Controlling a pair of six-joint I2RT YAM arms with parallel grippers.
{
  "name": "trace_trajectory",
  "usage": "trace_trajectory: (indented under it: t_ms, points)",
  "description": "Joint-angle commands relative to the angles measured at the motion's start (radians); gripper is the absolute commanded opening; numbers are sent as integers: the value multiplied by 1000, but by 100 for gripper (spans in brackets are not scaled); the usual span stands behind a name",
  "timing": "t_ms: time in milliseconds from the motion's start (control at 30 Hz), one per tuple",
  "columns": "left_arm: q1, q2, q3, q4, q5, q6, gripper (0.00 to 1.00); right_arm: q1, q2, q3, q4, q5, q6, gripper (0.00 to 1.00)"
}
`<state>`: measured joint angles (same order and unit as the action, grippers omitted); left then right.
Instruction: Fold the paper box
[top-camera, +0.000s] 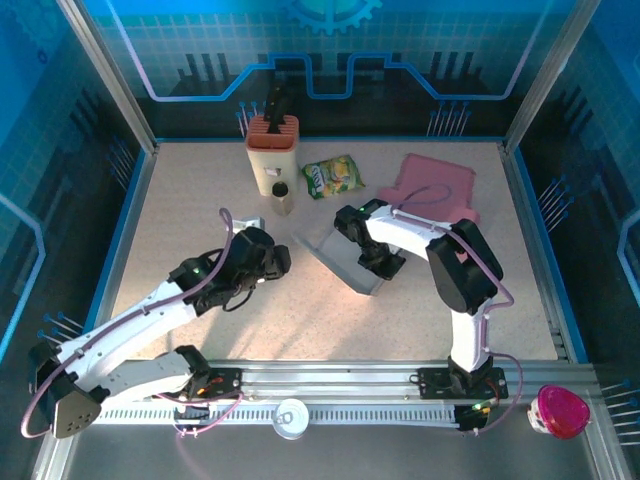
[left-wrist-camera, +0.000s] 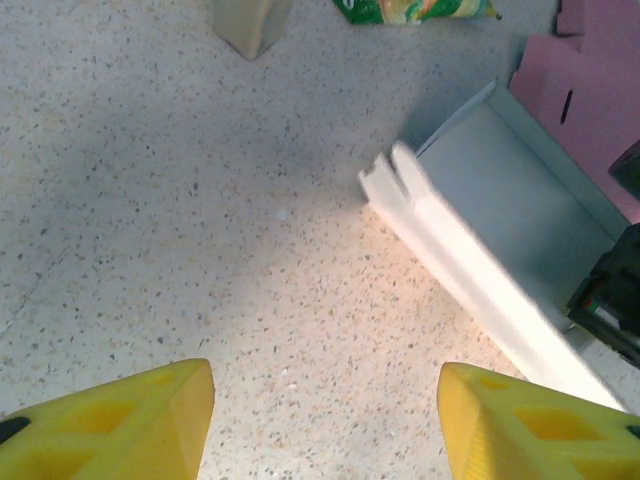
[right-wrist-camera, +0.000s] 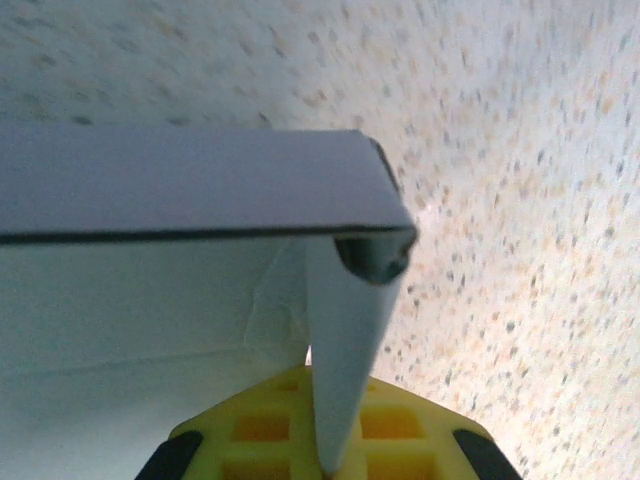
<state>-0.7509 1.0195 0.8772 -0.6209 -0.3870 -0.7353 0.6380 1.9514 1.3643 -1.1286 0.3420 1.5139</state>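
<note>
The side flap is standing upright under the box's folded side. Next I should pull the box's near end slightly back with my right gripper, then let go of the flap.
The paper box (top-camera: 345, 258), white-grey and partly folded, lies in the middle of the table with one long wall raised. My right gripper (top-camera: 381, 265) is at its near right end, shut on a thin side flap of the box. In the right wrist view that flap (right-wrist-camera: 345, 340) runs down between the yellow fingers (right-wrist-camera: 260, 430), under the folded wall (right-wrist-camera: 180, 180). My left gripper (top-camera: 272, 258) is just left of the box, open, with only bare table between its yellow fingers (left-wrist-camera: 130, 420). In the left wrist view the box's long white wall (left-wrist-camera: 470, 270) lies ahead to the right.
A flat pink cardboard sheet (top-camera: 435, 188) lies at the back right, a green snack bag (top-camera: 333, 177) behind the box. A beige holder (top-camera: 272, 150) and a small jar (top-camera: 282, 198) stand at the back. A tin (top-camera: 291, 417) and a pink-lidded tub (top-camera: 558, 410) sit off the table's front.
</note>
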Motion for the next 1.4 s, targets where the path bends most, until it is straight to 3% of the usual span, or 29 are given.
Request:
trace_trajectory:
  t_ms: [0,200,433,533,667,733,867,1000,1100,1233,1300,1367]
  points:
    - [-21,-11,-38,-56,-3,-22,60,-17,-32,-69,5,-154,139,0]
    - [-39,-18,-112,4,23,-48,57,-38,-21,-71,6,-240,214,0]
    - [-92,66,-206,197,89,-89,56,-49,-48,-192,145,-359,291,0]
    - [-117,138,-261,358,134,-128,56,-34,-101,-244,211,-366,316,29]
    - [-158,227,-255,444,101,-145,55,-13,-207,-290,248,-336,321,58]
    - [-165,249,-249,459,86,-147,55,1,-281,-301,241,-293,304,69]
    - [-169,249,-245,486,68,-140,55,19,-452,-345,237,-179,240,78]
    - [-169,235,-237,490,47,-117,56,14,-608,-416,314,-78,71,84]
    - [-169,225,-227,487,32,-102,56,0,-695,-454,422,-46,-181,83]
    - [-169,198,-231,507,28,-79,56,35,-788,-470,666,-147,-641,71]
    - [-169,190,-234,525,35,-64,57,55,-803,-441,695,-234,-756,68]
    - [-169,188,-233,541,45,-52,57,90,-787,-376,654,-241,-837,68]
